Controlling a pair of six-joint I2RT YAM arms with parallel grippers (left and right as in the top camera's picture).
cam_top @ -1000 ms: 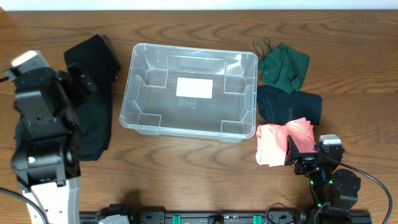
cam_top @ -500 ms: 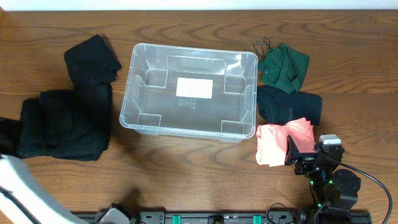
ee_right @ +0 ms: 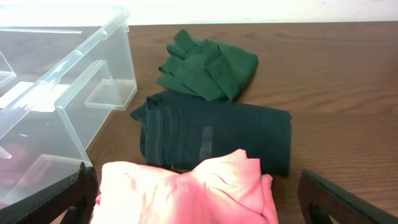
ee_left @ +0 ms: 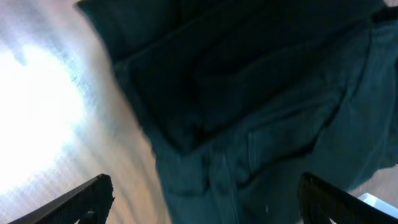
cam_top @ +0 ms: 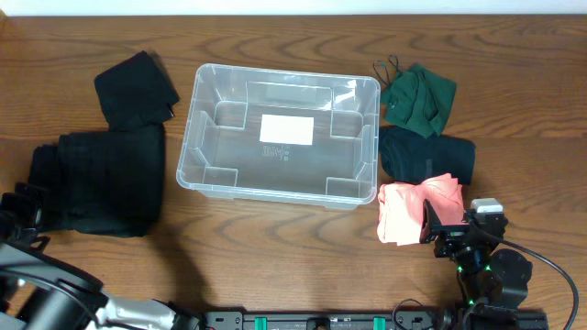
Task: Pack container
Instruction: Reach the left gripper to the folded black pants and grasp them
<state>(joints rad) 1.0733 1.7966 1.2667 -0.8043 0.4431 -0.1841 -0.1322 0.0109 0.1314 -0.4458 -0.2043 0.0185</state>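
The left gripper lowers outward onto the large black garment's folded outer edge point(cam_top: 47, 195) point(ee_left: 202, 167) next, because that edge lies ahead of its open fingers.
The container point(cam_top: 194, 110) is a clear plastic bin with a white label on its base, standing empty mid-table; its corner shows in the right wrist view point(ee_right: 68, 93). My left gripper point(cam_top: 23, 220) is open and empty at the left edge of a folded black garment point(cam_top: 101, 183). The left wrist view shows that dark cloth point(ee_left: 249, 93) ahead of the open jaws point(ee_left: 205, 186). My right gripper point(cam_top: 449, 225) is open with a pink cloth point(cam_top: 408, 211) at its fingers. In the right wrist view the pink cloth point(ee_right: 186, 186) lies between the jaws point(ee_right: 196, 177).
A second black garment point(cam_top: 136, 87) lies left of the bin. A green cloth point(cam_top: 420, 96) and a dark teal folded cloth point(cam_top: 426, 156) lie right of the bin, behind the pink one; both also show in the right wrist view point(ee_right: 208, 62) point(ee_right: 217, 134).
My left arm has swung from the middle left down to the bottom-left corner, uncovering the folded black garment. The right arm and all cloths have not moved.
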